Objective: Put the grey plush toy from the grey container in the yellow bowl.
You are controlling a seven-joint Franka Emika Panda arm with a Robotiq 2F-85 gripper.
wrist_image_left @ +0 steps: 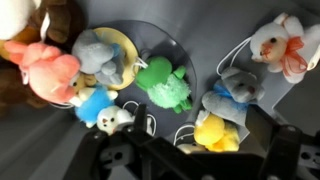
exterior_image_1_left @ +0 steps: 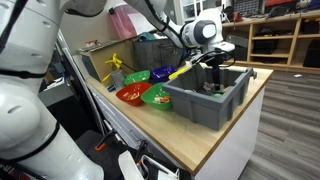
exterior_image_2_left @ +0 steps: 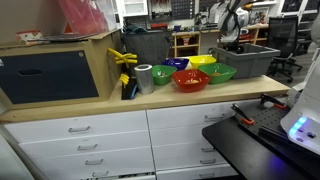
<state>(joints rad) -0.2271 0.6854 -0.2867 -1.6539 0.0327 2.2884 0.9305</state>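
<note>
The scarfed grey plush toy is below my gripper, just beyond the yellow plush (wrist_image_left: pixel 212 130). My gripper needs to go past that plush next and lower its open fingers around the toy.
The wrist view looks down into the grey container (wrist_image_left: pixel 190 40), which holds several plush toys. A grey plush toy with a blue scarf (wrist_image_left: pixel 236 92) lies at the right. Another grey plush toy (wrist_image_left: pixel 97 52) lies on a yellow ring at the upper left. My gripper (wrist_image_left: pixel 200 142) is open, its fingers apart over a yellow plush (wrist_image_left: pixel 212 130), with the scarfed grey toy just beyond. In both exterior views the gripper (exterior_image_1_left: pixel 210 66) (exterior_image_2_left: pixel 229 40) hangs over the container (exterior_image_1_left: pixel 215 105) (exterior_image_2_left: pixel 248 62). The yellow bowl (exterior_image_1_left: pixel 178 72) (exterior_image_2_left: pixel 203 61) stands beside the container.
The bin also holds a green plush (wrist_image_left: pixel 165 85), a pink one (wrist_image_left: pixel 45 68), a white one (wrist_image_left: pixel 275 45) and a blue-and-white one (wrist_image_left: pixel 100 108). On the counter stand a red bowl (exterior_image_2_left: pixel 190 80), green bowls (exterior_image_2_left: pixel 220 72), a blue bowl (exterior_image_2_left: pixel 178 64) and a tin (exterior_image_2_left: pixel 144 78).
</note>
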